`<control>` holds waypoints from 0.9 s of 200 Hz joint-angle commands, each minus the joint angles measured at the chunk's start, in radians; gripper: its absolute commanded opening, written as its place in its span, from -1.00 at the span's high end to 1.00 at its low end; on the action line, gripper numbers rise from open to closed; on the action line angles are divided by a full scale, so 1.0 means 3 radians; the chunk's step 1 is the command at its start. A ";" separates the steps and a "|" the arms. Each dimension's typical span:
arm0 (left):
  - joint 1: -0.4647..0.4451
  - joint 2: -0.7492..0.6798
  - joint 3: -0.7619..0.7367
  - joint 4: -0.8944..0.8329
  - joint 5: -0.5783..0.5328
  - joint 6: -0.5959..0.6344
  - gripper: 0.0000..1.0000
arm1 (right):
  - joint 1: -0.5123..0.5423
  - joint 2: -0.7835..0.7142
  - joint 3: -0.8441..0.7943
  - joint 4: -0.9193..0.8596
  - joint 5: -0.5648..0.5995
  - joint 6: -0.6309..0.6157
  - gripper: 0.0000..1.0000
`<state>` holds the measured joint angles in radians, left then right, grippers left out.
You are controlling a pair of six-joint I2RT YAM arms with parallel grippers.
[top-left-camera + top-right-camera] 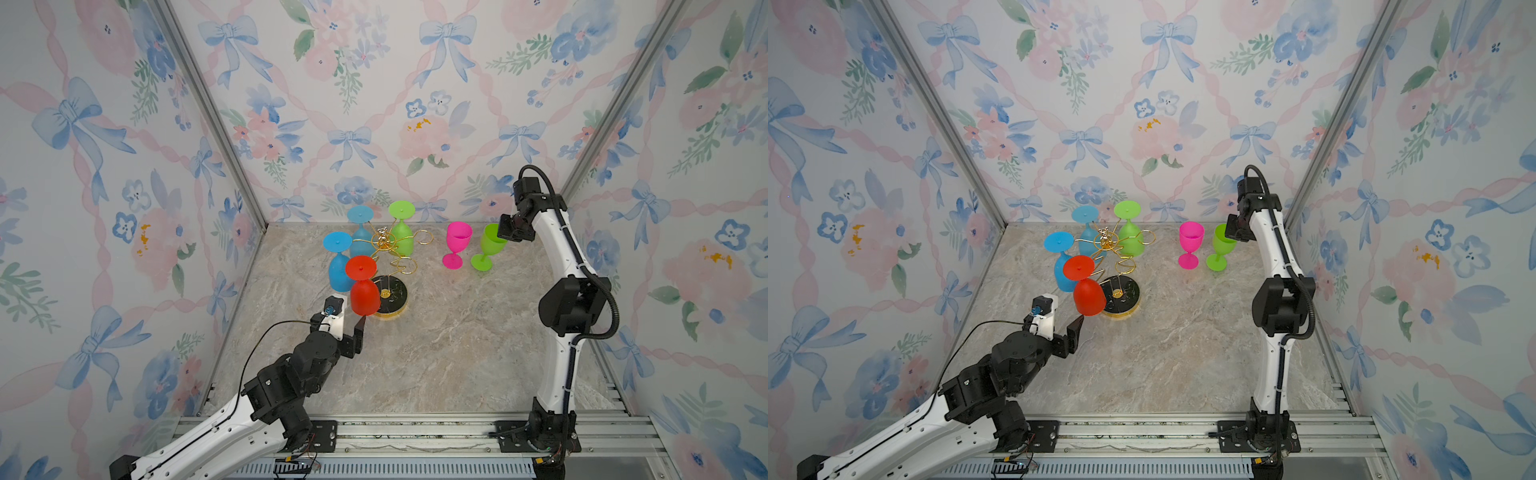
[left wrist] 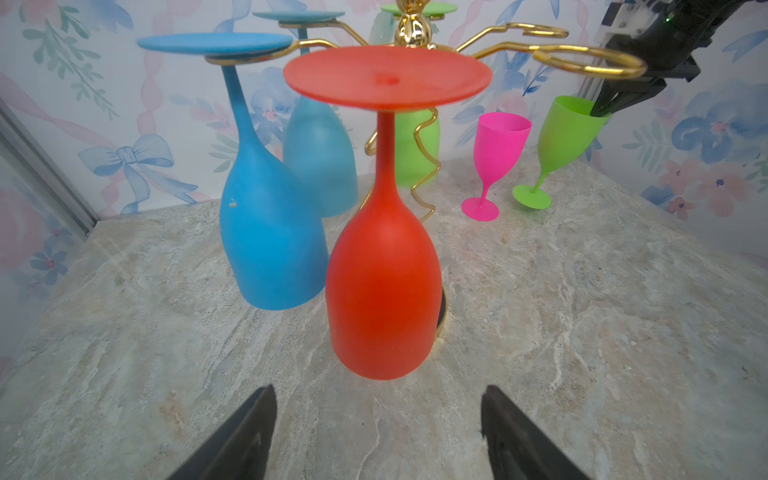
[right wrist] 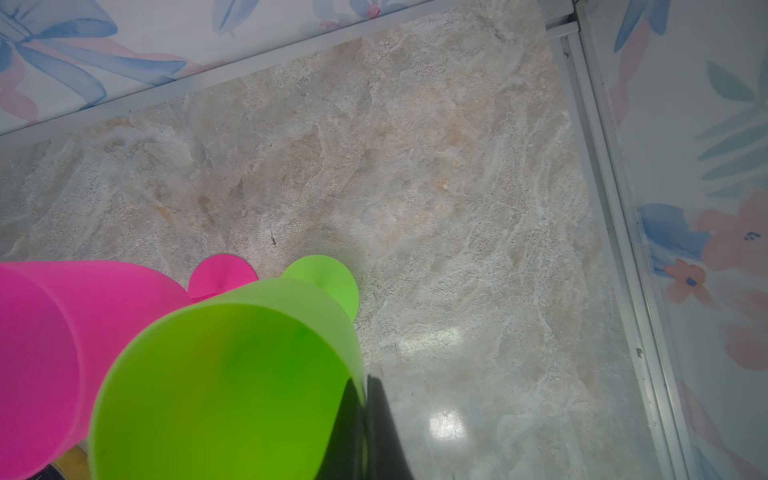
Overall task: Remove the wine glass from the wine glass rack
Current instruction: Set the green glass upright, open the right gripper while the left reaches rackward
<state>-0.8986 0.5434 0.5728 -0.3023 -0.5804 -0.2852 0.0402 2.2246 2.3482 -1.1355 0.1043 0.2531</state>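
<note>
The robot's right gripper will carry the green glass toward the bare tabletop (image 1: 467,264) (image 3: 269,262) beside the pink glass's foot and release the green glass's rim there, since that spot is clear.
The gold wine glass rack (image 1: 384,241) stands on its round black base (image 1: 397,297) at the table's middle back. A red wine glass (image 1: 365,297) (image 2: 382,291) hangs upside down from its nearest arm. My left gripper (image 1: 351,320) (image 2: 378,392) is open just in front of the red bowl's rim, not touching it. To the right, my right gripper (image 1: 505,241) (image 3: 365,386) is shut on the rim of an upright green wine glass (image 1: 490,245) (image 3: 224,374). That glass leans, with its foot (image 2: 532,197) low at the tabletop.
Two blue glasses (image 1: 340,272) (image 1: 360,241) and a green one (image 1: 402,239) also hang on the rack; two loops (image 2: 590,62) are bare. A pink glass (image 1: 458,241) stands on the table beside the held green one. Patterned walls enclose the table's back and sides.
</note>
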 commanded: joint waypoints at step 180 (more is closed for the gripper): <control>0.0761 -0.0310 -0.0088 -0.0016 0.0196 -0.0106 -0.68 | 0.0141 0.0458 0.0553 -0.0156 0.0087 -0.0076 1.00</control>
<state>-0.6800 0.4610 0.5591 -0.3038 -0.5102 -0.3004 0.0742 2.3283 2.4763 -1.1633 0.1158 0.2420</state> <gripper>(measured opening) 0.837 0.046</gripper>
